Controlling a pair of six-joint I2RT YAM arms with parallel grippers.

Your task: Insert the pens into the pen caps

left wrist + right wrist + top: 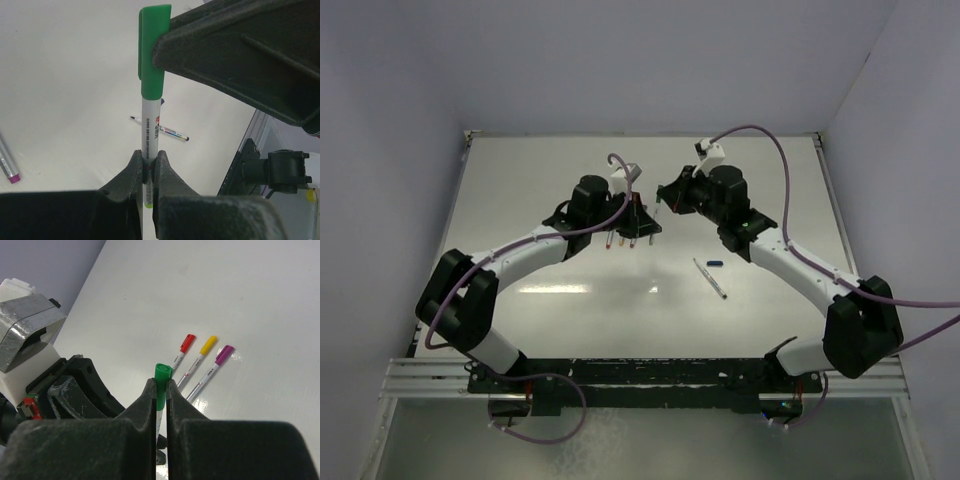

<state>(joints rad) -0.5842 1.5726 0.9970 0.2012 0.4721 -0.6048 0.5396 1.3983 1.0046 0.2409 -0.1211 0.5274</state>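
Observation:
The green cap covers the green pen's tip, so next my left gripper should lower and release that pen on the bare tabletop [663, 238] [52, 137] beside the purple pen.
A green pen [150, 131] stands between my two grippers above the table's middle. My left gripper [150, 167] is shut on its white barrel. My right gripper [160, 388] is shut on the green cap [163, 376], which sits over the pen's tip and also shows in the left wrist view [151, 55]. From above the two grippers meet, left [642, 217] and right [665, 200]. Three capped pens lie side by side: red [186, 346], yellow [205, 348] and purple [222, 356]. A blue pen [710, 279] lies uncapped with its dark blue cap [713, 264] beside it.
The white table [570, 290] is walled by grey panels at the back and both sides. The three capped pens lie just under my left gripper [621, 241]. The blue pen [161, 129] lies right of centre. A metal rail [640, 375] runs along the near edge.

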